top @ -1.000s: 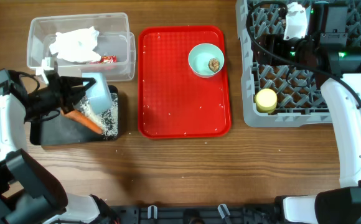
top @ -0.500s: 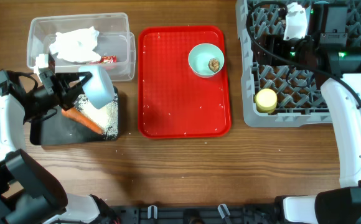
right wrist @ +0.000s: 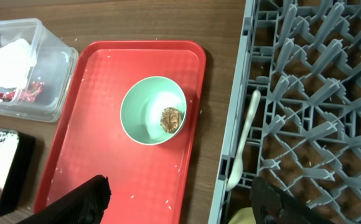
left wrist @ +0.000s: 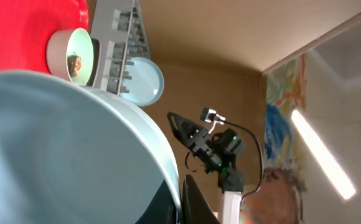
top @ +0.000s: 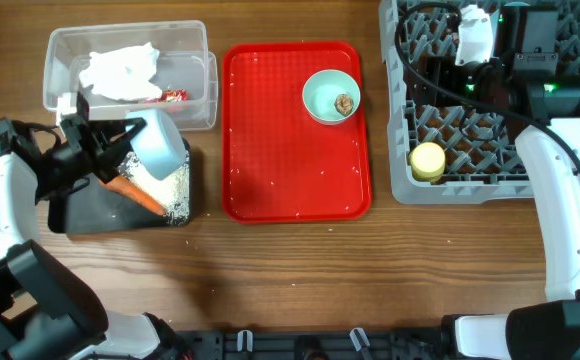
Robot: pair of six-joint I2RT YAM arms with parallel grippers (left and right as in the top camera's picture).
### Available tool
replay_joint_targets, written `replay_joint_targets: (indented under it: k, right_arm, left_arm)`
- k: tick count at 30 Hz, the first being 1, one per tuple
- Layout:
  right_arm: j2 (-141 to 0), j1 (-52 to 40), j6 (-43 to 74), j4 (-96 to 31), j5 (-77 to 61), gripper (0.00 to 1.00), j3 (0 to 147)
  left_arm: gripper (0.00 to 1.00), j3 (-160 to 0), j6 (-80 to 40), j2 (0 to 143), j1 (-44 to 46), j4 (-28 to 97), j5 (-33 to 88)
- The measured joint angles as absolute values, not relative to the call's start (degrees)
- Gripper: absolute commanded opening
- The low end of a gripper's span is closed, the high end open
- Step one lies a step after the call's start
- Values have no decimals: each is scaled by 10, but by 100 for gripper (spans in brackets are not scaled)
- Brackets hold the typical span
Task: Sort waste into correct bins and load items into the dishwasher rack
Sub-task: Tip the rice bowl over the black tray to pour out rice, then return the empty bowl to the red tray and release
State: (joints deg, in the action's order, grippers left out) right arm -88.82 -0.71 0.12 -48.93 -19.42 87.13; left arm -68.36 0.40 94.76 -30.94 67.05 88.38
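Observation:
I will next swing my left gripper over and down onto the red tray's bare side [top: 258, 122], levelling the bowl, as that side lies to its right in the overhead view.
My left gripper [top: 120, 145] is shut on the rim of the whitish-blue bowl [top: 158, 143] and holds it tipped over the black tray [top: 80, 212]. That bowl fills the left wrist view [left wrist: 62, 155], with the fingers [left wrist: 182, 202] at its edge. White rice [top: 173, 187] and the orange carrot [top: 135, 192] lie in the black tray. The clear tub [top: 195, 60] holds the tissue [top: 120, 70] and the snack wrapper [top: 174, 96]. The mint bowl [right wrist: 152, 110] with the brown lump [right wrist: 171, 118] sits on the red tray [right wrist: 106, 155]. My right gripper [right wrist: 179, 208] is open and empty, above the grey rack [top: 410, 185].
The yellow cup [top: 428, 160] stands in the rack's front left corner. A white spoon [right wrist: 243, 143] lies along the rack's left side. The light-blue plate [left wrist: 143, 81] stands in the rack. A few rice grains are scattered on the red tray.
My left gripper has tipped the whitish-blue bowl further over the black tray, and the heap of rice there has grown. The right arm has not moved.

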Motion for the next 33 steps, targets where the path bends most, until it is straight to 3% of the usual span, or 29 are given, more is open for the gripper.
replay_joint_targets:
  k: [6,9,12,16,21,27,29,30,31,33]
  right_arm:
    - [-888,-7,-3,-489,-194,76,871]
    - [-888,-7,-3,-489,-194,75,871]
    - [-888,-7,-3,-491,-194,75,871]
    - [-888,-7,-3,-493,-194,76,871]
    - [-888,-7,-3,-495,-194,76,871]
    - [-888,-7,-18,-506,-190,76,871]
    - [-888,-7,-18,-508,-186,76,871]
    - [-888,-7,-18,-508,-185,76,871]
    - [-888,-7,-18,-508,-183,76,871]
    - [-888,-7,-18,-508,-182,77,871]
  left_arm:
    - [4,-683,-13,947,-319,667,875]
    - [4,-694,-18,931,-255,609,844]
    - [4,-748,-52,907,-138,544,710]
    - [4,-772,-119,895,59,433,398]
    - [4,-772,-62,944,288,365,60]
    - [4,-775,10,1125,340,321,-71]
    - [15,-775,15,1142,337,313,-82]
    - [46,-775,15,1142,337,310,-86]
    - [100,-775,19,1142,336,304,-88]
    - [100,-775,24,1142,332,295,-89]
